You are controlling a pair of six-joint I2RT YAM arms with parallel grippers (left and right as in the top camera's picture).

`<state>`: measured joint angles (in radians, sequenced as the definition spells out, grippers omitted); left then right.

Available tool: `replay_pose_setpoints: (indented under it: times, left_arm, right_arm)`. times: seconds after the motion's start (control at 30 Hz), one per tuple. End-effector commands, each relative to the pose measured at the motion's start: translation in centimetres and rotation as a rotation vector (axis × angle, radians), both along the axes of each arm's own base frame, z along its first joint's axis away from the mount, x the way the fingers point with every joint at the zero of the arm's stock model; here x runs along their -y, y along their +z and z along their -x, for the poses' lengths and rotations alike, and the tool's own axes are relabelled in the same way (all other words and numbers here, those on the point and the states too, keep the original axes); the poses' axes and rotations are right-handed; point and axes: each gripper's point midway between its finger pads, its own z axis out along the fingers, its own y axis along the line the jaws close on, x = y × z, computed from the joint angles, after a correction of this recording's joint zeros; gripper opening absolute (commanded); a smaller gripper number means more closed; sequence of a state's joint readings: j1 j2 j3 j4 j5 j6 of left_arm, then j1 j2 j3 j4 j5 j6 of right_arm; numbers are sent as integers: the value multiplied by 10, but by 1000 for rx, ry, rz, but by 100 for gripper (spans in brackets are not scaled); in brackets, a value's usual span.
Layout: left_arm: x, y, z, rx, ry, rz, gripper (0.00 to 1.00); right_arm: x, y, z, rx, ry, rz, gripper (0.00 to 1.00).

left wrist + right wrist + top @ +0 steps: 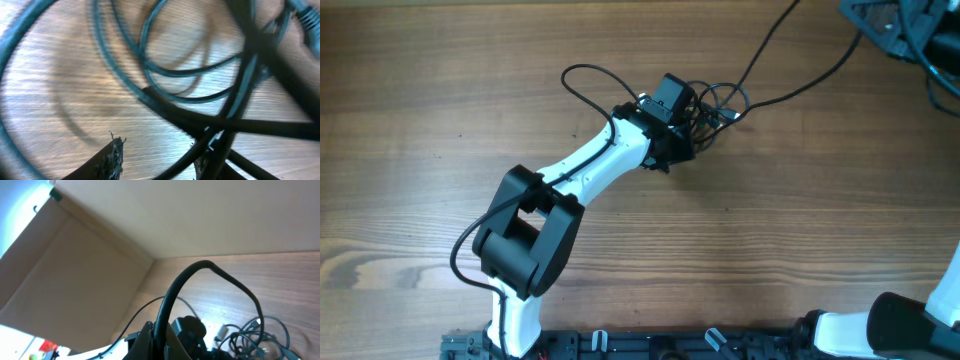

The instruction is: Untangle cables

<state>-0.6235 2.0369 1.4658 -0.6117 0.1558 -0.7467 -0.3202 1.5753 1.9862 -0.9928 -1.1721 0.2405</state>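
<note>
My right gripper pulls to the right in the overhead view next, then lowers and releases the piece of cable on the bare tabletop, since it still runs into the knot [250,335].
The cables [718,108] are thin black cords bunched in a small knot at the table's upper middle. Two strands run toward the upper right. My left gripper [692,130] is down at the knot. In the left wrist view its fingers [160,162] are open, with blurred cords [190,100] crossing just ahead and over the right finger. My right gripper [876,28] is at the top right. In the right wrist view it [159,342] is shut on one black cable [200,270], which arches up and back to the knot [250,335].
The wooden table [800,230] fills the overhead view. The left arm [580,170] stretches from the bottom left to the knot. The right arm's base [910,325] is at the bottom right. A beige wall [100,270] stands behind the table.
</note>
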Motion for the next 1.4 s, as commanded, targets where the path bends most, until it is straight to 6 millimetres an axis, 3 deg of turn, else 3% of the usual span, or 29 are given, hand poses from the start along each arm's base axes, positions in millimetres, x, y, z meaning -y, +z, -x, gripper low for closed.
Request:
replay_pose_setpoints:
  times: [0.0, 0.1, 0.23, 0.37, 0.43, 0.5, 0.57, 0.6, 0.63, 0.7, 0.8, 0.83, 1.0, 1.2, 1.37]
  left_arm:
    - [-27, -19, 1, -22, 62, -138, 45]
    - [-39, -25, 7, -35, 72, -194, 45]
    - [-59, -38, 15, -65, 92, -255, 44]
    - [-89, -41, 8, -98, 147, -276, 43]
    - [-75, -31, 4, -114, 22, -147, 44]
    - [-40, 14, 0, -46, -185, 93, 48]
    - [-15, 60, -7, 77, -263, 230, 61]
    - [-2, 80, -9, 125, -286, 302, 79]
    - [12, 97, -11, 151, -284, 376, 89]
    - [33, 107, -12, 149, -265, 465, 95]
    - [76, 103, -11, 181, -281, 534, 99]
    - [82, 95, -14, 162, -232, 534, 99]
    - [103, 31, -34, 106, -12, 499, 91]
    - [108, -21, -19, 126, -12, 331, 88]
    - [101, -33, -12, 188, -83, 196, 84]
  right_arm:
    - [57, 13, -14, 23, -318, 95, 4]
    - [85, 30, -18, 87, -478, 150, 4]
    - [89, 45, -16, 134, -514, 173, 4]
    - [60, 33, -12, 103, -408, 187, 4]
    - [48, 23, -9, 85, -364, 216, 4]
    - [44, 12, -5, 42, -350, 228, 4]
    - [43, 8, -2, 18, -347, 226, 4]
    - [43, 6, -1, 10, -344, 228, 4]
    - [43, 5, -1, 9, -341, 232, 4]
    - [40, 4, 1, 11, -323, 233, 4]
    - [35, -1, 7, 1, -284, 241, 4]
    - [32, -2, 9, 5, -262, 241, 4]
    - [27, -11, 17, -28, -225, 252, 4]
    - [25, -17, 22, -53, -213, 257, 4]
    - [25, -19, 23, -64, -211, 256, 5]
